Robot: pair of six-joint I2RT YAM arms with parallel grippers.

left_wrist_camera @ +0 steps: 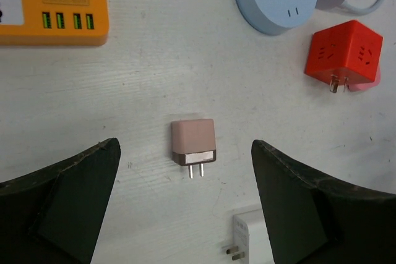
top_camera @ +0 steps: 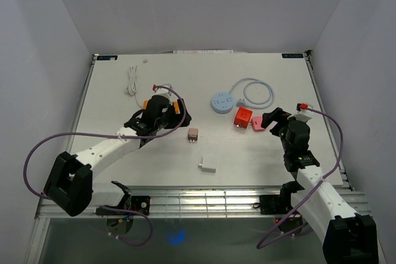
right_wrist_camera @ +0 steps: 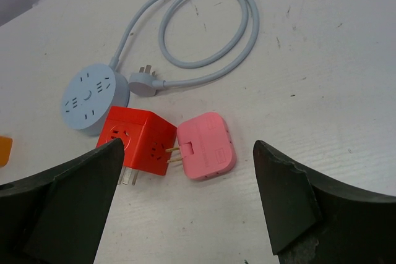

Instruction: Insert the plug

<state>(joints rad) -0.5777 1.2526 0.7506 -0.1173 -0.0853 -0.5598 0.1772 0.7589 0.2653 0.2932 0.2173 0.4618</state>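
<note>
The left gripper will move down and to the right in the top view next, with its fingers on both sides of the beige plug's body (top_camera: 193, 133) (left_wrist_camera: 193, 140), because the plug's prongs stick out at its near end.
A pink flat plug (right_wrist_camera: 206, 146) lies on the white table, its two brass prongs reaching the side face of a red cube socket (right_wrist_camera: 137, 140); most of the prongs' length shows. My right gripper (right_wrist_camera: 189, 142) hovers open above the pair, holding nothing; from above it (top_camera: 275, 122) sits just right of the pink plug (top_camera: 257, 123). A beige plug (left_wrist_camera: 193, 141) lies flat with its prongs toward the camera. My left gripper (left_wrist_camera: 185, 142) hangs open over it, empty, and in the top view (top_camera: 166, 115) it is left of the beige plug (top_camera: 193, 134).
An orange power strip (left_wrist_camera: 52, 7) lies partly under the left arm. A round blue socket hub (right_wrist_camera: 93, 97) with its looped cable (right_wrist_camera: 210, 29) is behind the red cube. A white charger (top_camera: 208, 164) lies near the front. A white cable (top_camera: 132, 80) is at the back left.
</note>
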